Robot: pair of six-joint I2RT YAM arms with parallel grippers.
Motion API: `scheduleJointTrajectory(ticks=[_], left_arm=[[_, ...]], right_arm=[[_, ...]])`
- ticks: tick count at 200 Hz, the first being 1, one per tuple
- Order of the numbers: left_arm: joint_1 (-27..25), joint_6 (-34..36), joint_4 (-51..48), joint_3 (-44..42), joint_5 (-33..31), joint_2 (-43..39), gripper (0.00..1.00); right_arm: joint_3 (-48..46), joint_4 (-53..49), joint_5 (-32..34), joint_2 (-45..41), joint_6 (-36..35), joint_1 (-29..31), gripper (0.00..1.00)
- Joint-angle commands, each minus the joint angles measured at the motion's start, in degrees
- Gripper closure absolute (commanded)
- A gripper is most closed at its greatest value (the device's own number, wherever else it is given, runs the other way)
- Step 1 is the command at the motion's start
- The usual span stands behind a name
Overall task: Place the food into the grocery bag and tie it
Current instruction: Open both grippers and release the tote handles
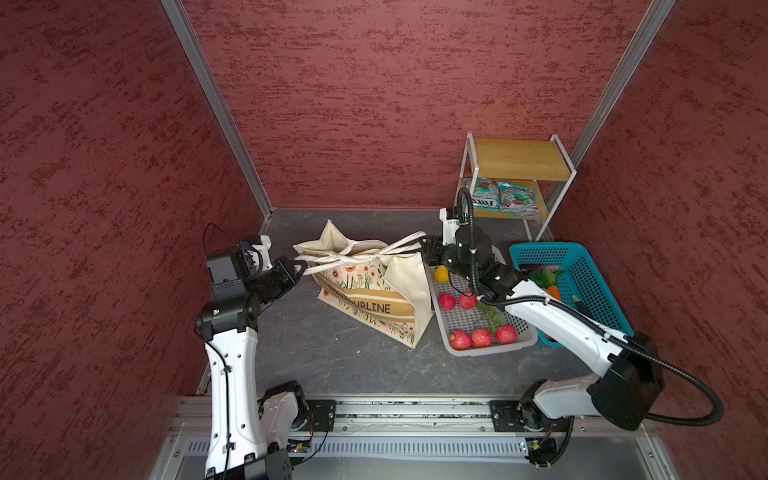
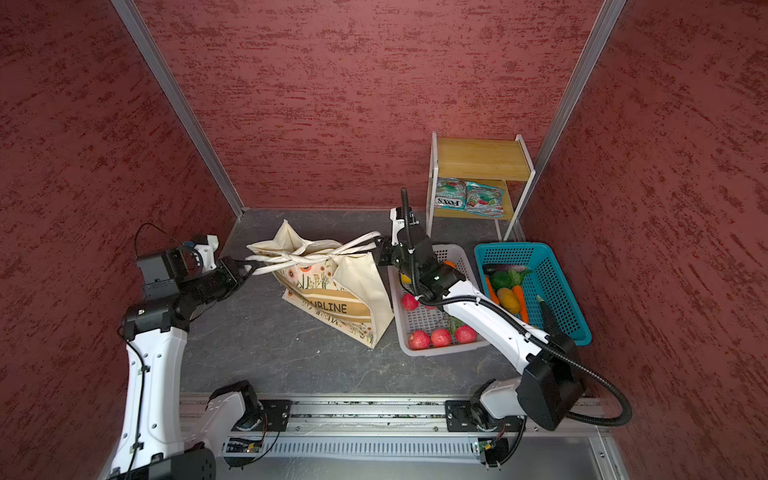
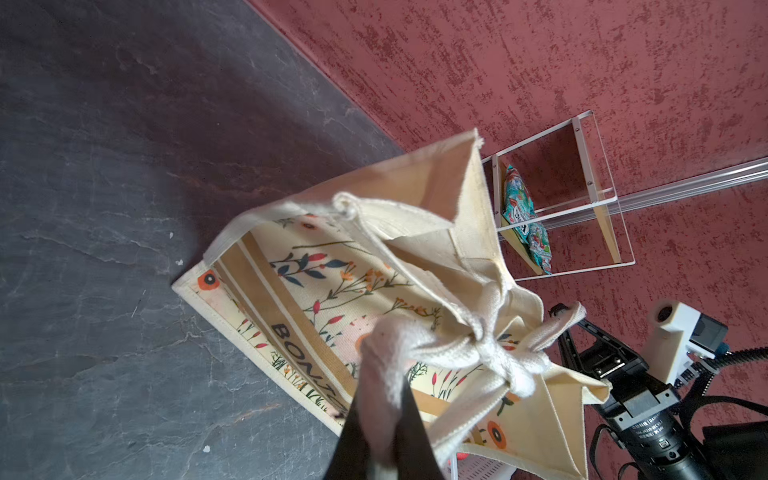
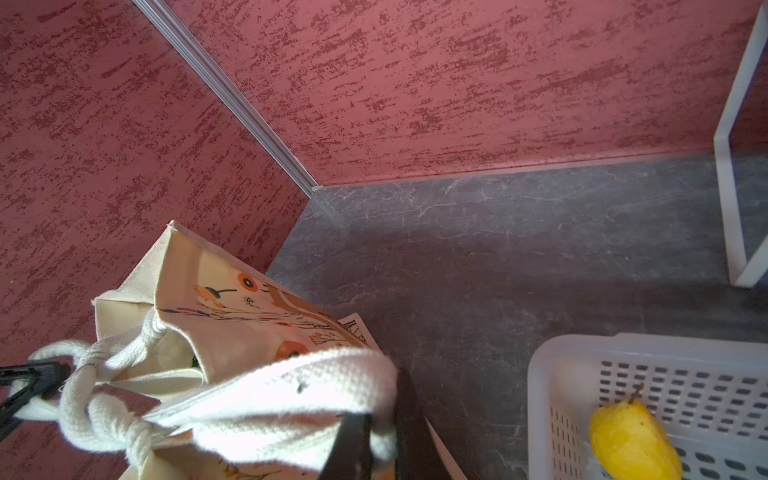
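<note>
The robot should next move its left gripper in toward the knot over the bag's opening (image 1: 366,257) (image 3: 494,352) and let go of the handle loop there, since both loops already run tight from the knot.
The cream floral grocery bag (image 1: 374,303) (image 2: 332,303) stands mid-table, its white handles crossed in a knot (image 3: 503,361) (image 4: 99,399) over the mouth. My left gripper (image 1: 300,266) (image 3: 382,415) is shut on the handle loop (image 3: 386,345) that sticks out to the left. On the other side my right gripper (image 1: 426,246) (image 4: 380,428) is shut on the other handle loop (image 4: 291,395). Both loops run taut away from the knot. Red apples (image 1: 481,337) and a yellow fruit (image 1: 441,273) (image 4: 633,440) lie in the grey basket (image 1: 490,353). What the bag holds is hidden.
A teal basket (image 2: 577,291) with carrots and other vegetables (image 2: 509,297) stands right of the grey one. At the back right, a small white-framed wooden shelf (image 1: 517,166) carries two FOX'S packets (image 1: 500,198). Red walls enclose the table on three sides.
</note>
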Motion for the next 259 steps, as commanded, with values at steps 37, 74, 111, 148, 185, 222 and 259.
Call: scheduleJointTrajectory(ticks=[37,74,111,148,185,222,259], left_arm=[[9.70,3.58,4.72,-2.75,-29.42,3.12,1.00],[10.09,0.49,10.20,-2.94,-15.42,1.87,1.00],[0.51,-0.40,14.14,2.34,-4.27,1.05,1.00],[-18.20,1.75,12.61,10.57,-9.09,3.95,1.00],[-30.62,2.10,12.96,13.22,-14.61,8.08,1.00],[-39.26,2.41,15.04,13.49,-18.70,10.26,0.84],[-40.51,3.08,14.47,13.20,-20.58,9.01,0.60]], right_arm=[[-4.99,-5.94,30.27,-4.90,3.30,-17.63,1.00],[-5.73,-3.24,25.03,-6.87,2.62,-18.48,1.00],[-3.95,2.87,10.66,-7.07,-0.68,-17.36,1.00],[1.59,4.20,3.17,-4.38,-5.37,-11.33,1.00],[6.27,2.75,0.81,-1.01,-9.19,-5.25,1.00],[7.36,3.62,-0.97,0.43,-12.42,-1.22,1.00],[6.48,4.33,-1.58,-0.61,-15.38,0.35,1.00]])
